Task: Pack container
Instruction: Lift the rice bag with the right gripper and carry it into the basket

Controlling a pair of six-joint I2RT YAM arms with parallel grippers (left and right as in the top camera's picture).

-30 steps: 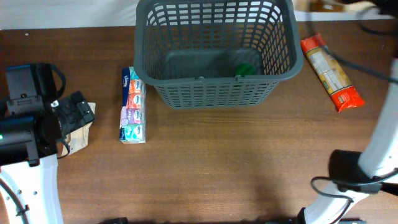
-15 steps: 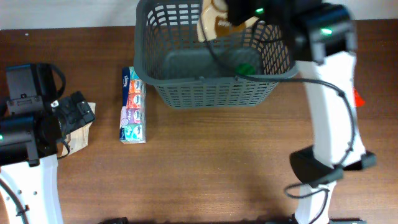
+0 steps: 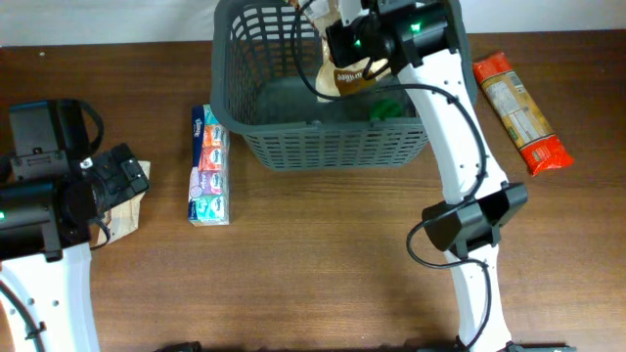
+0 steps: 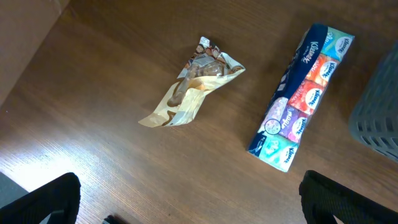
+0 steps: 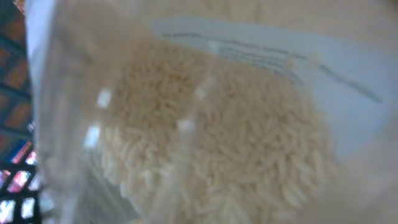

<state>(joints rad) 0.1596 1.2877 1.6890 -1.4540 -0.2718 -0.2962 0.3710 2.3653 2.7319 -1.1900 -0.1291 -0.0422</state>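
My right gripper lowers the rice bag deeper into the basket next, beside the green item, to release the bag there.
The container (image 3: 323, 147), a large dark grey slotted basket, stands at the back middle of the table. My right gripper (image 3: 354, 39) reaches over it, shut on a clear bag of rice (image 3: 342, 73) that hangs inside the basket's rim. The rice bag (image 5: 217, 137) fills the right wrist view and hides the fingers. A green item (image 3: 387, 110) lies on the basket floor. My left gripper (image 3: 122, 176) hovers at the table's left, open (image 4: 193, 208), with nothing between its fingers, above a tan snack packet (image 4: 193, 87).
A multi-pack of tissues (image 3: 208, 166) lies just left of the basket, also in the left wrist view (image 4: 298, 102). An orange pasta packet (image 3: 518, 112) lies right of the basket. The basket's corner (image 4: 379, 106) shows at the right edge.
My right arm has swung in from the right with the rice bag, over the basket, then lowered it toward the basket's inside. The left arm has not moved.
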